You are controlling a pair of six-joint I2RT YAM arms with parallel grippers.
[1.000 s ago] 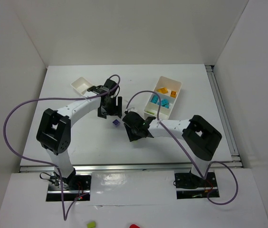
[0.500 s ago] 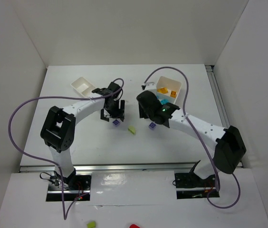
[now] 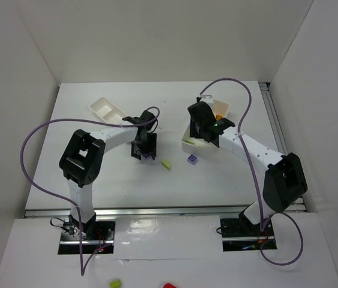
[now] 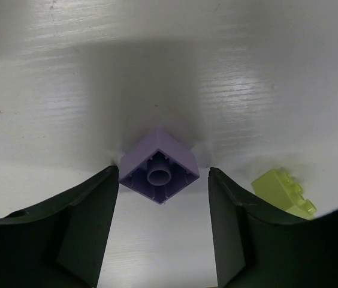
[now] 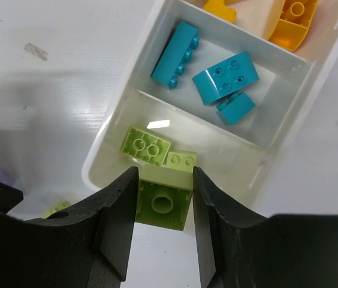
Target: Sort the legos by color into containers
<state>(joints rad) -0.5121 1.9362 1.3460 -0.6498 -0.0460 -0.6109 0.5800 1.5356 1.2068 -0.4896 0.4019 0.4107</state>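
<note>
I will next lower my right gripper a little over the larger container's near section and let go of the lime lego, because that section is below it and has other lime legos in it.
My left gripper is low over the table, open, its jaws either side of a purple lego. The left finger touches that lego's corner and the right one stands just off it. A lime lego lies to its right, and another purple lego sits further right. My right gripper is shut on a lime lego over the near section of the larger container. Two lime legos lie in that section.
Cyan legos fill the larger container's middle section, and orange ones its far section. The smaller container stands at the back left, behind my left arm. Purple cables loop over both arms.
My right arm has swung from mid-table back to the larger container with the lime lego in its grip. My left gripper has dropped around the purple lego and its jaws have narrowed.
</note>
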